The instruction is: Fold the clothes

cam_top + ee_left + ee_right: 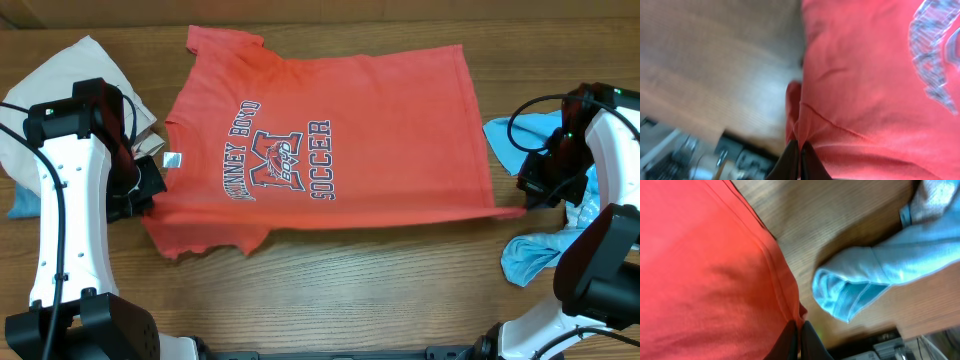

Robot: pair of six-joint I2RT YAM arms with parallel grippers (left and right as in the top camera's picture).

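Note:
I will next carry the red-orange T-shirt's corner outward and down with my right gripper and release it on the T-shirt's edge by the sky-blue shirt, since cloth there lies flat for folding.
The red-orange T-shirt (pixel 330 150) lies spread on the wooden table, its navy-and-white lettering facing up and its white neck tag (pixel 172 160) at the left. My left gripper (pixel 152 205) is shut on the shirt's near left edge; the left wrist view shows its fingers (pixel 800 150) pinching red cloth (pixel 880 90). My right gripper (pixel 520 208) is shut on the shirt's near right corner; the right wrist view shows its fingers (pixel 799 330) pinching the hem (pixel 715 265). The sky-blue shirt (pixel 540 250) lies crumpled at the right, also seen in the right wrist view (pixel 875 275).
A pile of pale beige and white cloth (pixel 80 70) lies at the far left behind my left arm, with a bit of blue (pixel 20 205) beneath it. Bare wooden tabletop (pixel 380 290) runs along the near edge.

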